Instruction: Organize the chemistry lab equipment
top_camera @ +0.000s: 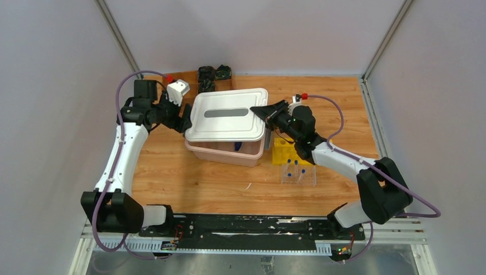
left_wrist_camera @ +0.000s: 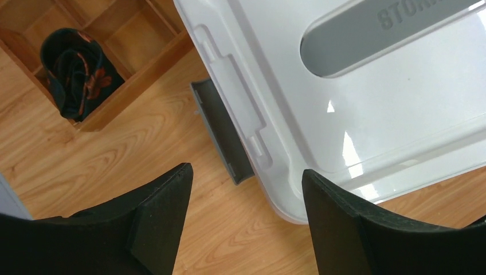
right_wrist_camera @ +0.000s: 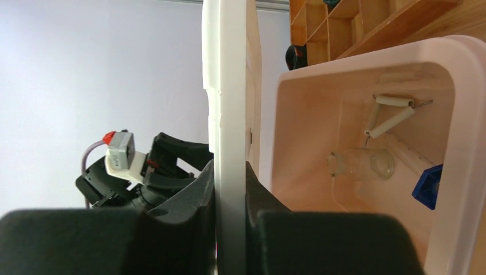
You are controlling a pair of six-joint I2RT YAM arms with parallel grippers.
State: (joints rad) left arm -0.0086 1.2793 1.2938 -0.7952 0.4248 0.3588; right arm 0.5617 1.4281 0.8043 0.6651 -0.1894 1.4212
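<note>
I need to move the bin's lid back and down over the bin's near rim [top_camera: 229,152] with my right gripper and then let go, because the bin's rim is bare, below my gripper and back from it.
My right gripper [top_camera: 262,110] is shut on the right edge of the white lid [top_camera: 226,114] of the pink bin [top_camera: 229,153]; in the right wrist view [right_wrist_camera: 229,167] the lid [right_wrist_camera: 228,86] stands raised off the bin [right_wrist_camera: 464,143]. Inside the bin lie a white wire triangle [right_wrist_camera: 390,113], a small clear beaker [right_wrist_camera: 362,164] and a blue piece [right_wrist_camera: 428,186]. My left gripper [top_camera: 184,122] is open and empty at the lid's left end [left_wrist_camera: 246,169]. A yellow tube rack [top_camera: 282,152] and a clear tray [top_camera: 299,173] with blue-capped tubes sit to the right of the bin.
A brown compartment box [top_camera: 198,80] with dark items [left_wrist_camera: 74,69] stands behind the bin's left corner. A grey latch [left_wrist_camera: 222,134] hangs at the lid's left end. White walls close in the wooden table [top_camera: 172,172] on three sides.
</note>
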